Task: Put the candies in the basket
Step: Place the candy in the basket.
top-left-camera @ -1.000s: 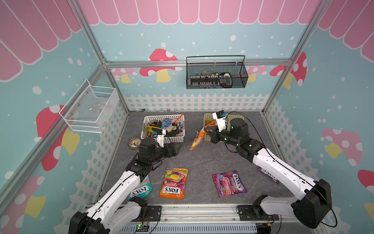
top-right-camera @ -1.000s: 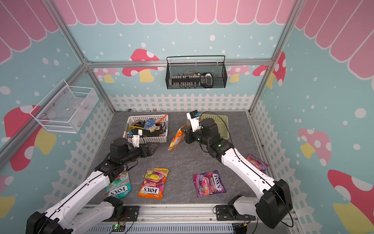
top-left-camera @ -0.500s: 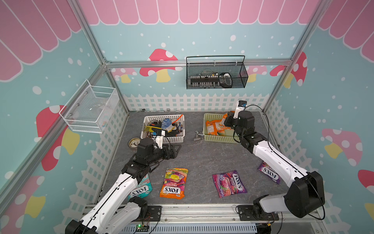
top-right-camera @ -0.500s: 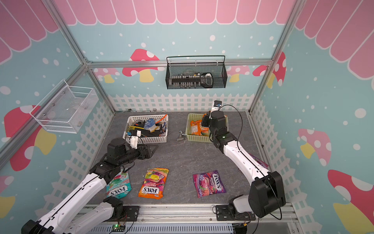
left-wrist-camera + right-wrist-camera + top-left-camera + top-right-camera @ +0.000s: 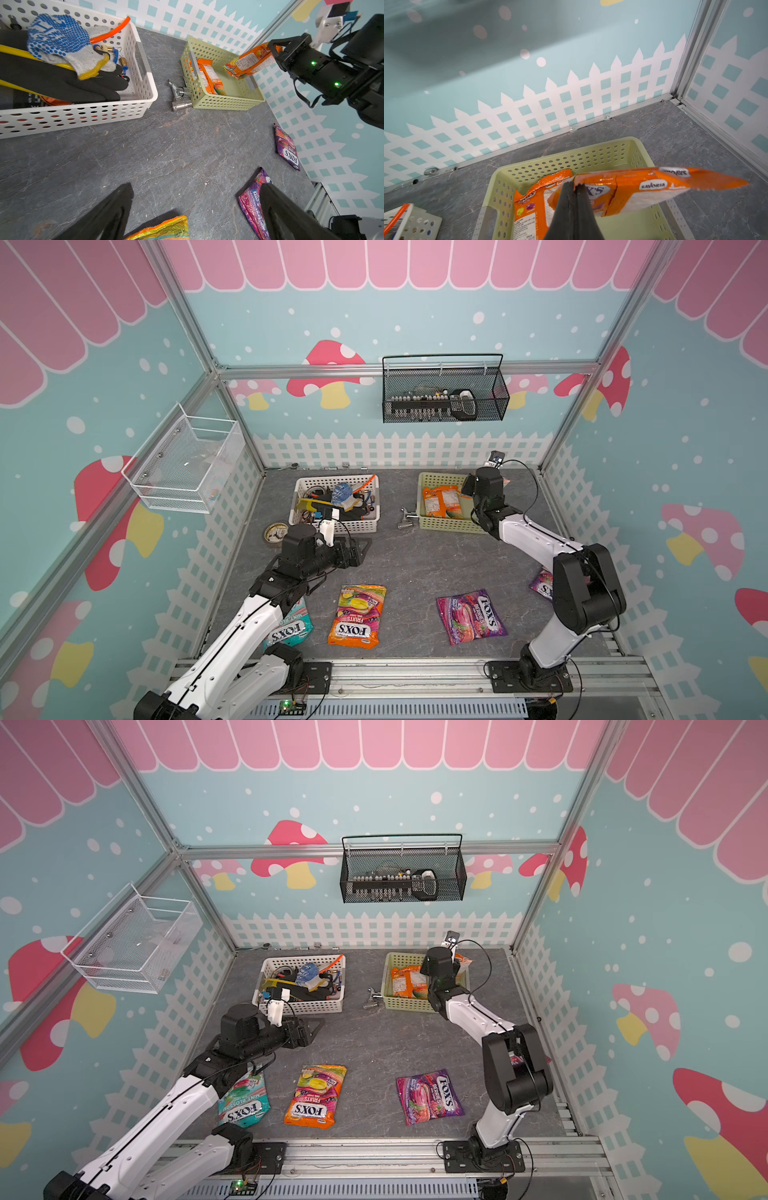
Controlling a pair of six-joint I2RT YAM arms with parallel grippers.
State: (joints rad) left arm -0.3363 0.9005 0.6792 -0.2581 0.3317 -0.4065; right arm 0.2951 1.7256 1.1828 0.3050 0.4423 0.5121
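The space beside the first orange bag is empty, so my right gripper should next move down toward the basket's bare bottom and release the second bag's edge.
The pale yellow-green basket stands at the back right with one orange candy bag lying inside. My right gripper is shut on the edge of a second orange candy bag, which hangs tilted just above the basket's far right side. On the floor lie an orange-pink fruits bag, a purple berries bag, a teal mint bag partly under my left arm, and another purple bag behind my right arm. My left gripper hovers open and empty over bare floor.
A white basket full of gloves and tools stands left of the green one. A metal tap fitting lies between them and a round tin sits near the left wall. A black wire basket and a white mesh basket hang on the walls.
My right arm has carried the orange bag from above the middle floor back to above the green basket. My left gripper opened fully and shifted slightly.
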